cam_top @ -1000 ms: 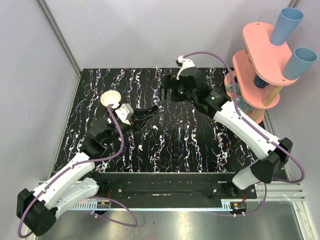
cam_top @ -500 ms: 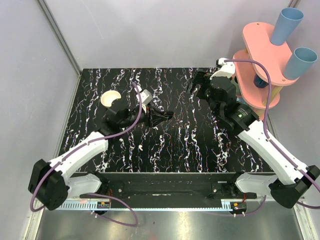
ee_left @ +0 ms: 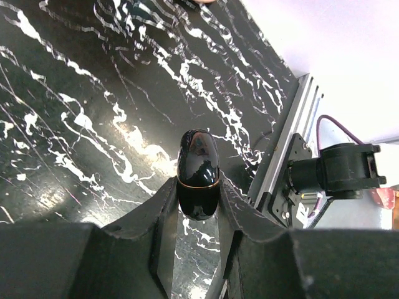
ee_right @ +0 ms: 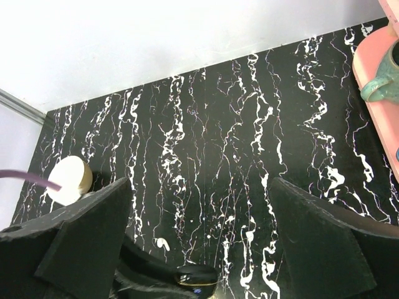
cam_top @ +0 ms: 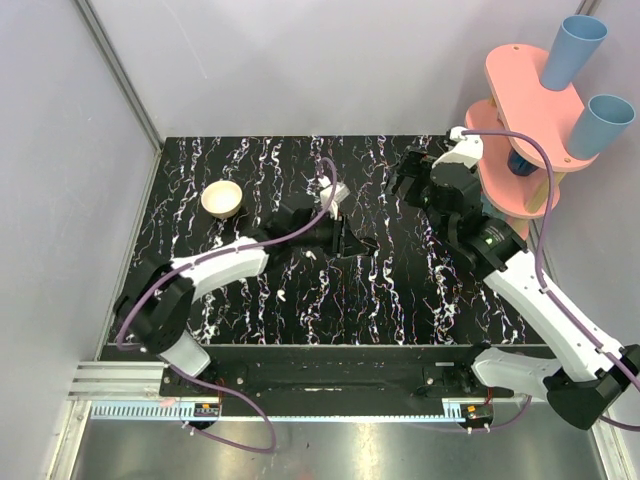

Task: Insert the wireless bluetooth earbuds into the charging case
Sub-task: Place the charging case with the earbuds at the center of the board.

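Observation:
My left gripper still holds the black glossy oval object above this clear patch. It should next lower the object onto the bare marbled tabletop beneath and release it there.
A cream round tub stands at the table's far left; it also shows in the right wrist view (ee_right: 70, 179). My left gripper (cam_top: 356, 244) reaches to the table's middle, shut on a black glossy oval object with a thin gold seam (ee_left: 198, 171), held low over the table; that object also shows in the right wrist view (ee_right: 196, 275). My right gripper (cam_top: 410, 176) is wide open and empty at the back right.
A pink tiered stand (cam_top: 520, 95) with blue cups (cam_top: 575, 50) stands at the back right, close to my right arm. A teal mug (ee_right: 381, 84) sits on its lower shelf. A metal rail (ee_left: 283, 162) runs along the table's near edge.
My left arm has stretched right from near the cream tub to the table's middle, carrying the black object. My right gripper has swung from the back middle to the right, beside the stand.

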Robot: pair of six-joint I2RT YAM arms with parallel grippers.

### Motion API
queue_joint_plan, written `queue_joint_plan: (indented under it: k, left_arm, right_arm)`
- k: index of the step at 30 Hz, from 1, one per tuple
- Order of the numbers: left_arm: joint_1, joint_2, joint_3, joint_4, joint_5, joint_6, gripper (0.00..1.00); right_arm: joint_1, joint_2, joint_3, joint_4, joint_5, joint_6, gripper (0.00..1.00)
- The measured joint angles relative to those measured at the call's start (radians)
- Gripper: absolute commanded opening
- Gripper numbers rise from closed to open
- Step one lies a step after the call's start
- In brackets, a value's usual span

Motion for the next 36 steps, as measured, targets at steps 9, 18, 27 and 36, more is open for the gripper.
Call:
queue_joint_plan:
  k: [9,18,27,36]
  left_arm:
    - [-0.012,0.248,0.098,-0.001,0.001,-0.098,0.01]
    - [-0.023,0.409,0.200,-0.002,0.010,-0.138,0.08]
    - [-0.026,0.528,0.233,-0.005,0.029,-0.174,0.12]
    - [-0.027,0.534,0.235,-0.011,0.039,-0.171,0.26]
  right_arm:
    - [-0.003,-0.053,-0.011,-0.007,0.072,0.026,1.00]
    - [-0.003,-0.083,-0.021,0.007,0.103,0.029,1.00]
    - [-0.004,-0.064,-0.022,0.008,0.100,0.029,1.00]
    - [-0.004,-0.064,-0.037,0.016,0.076,0.029,1.00]
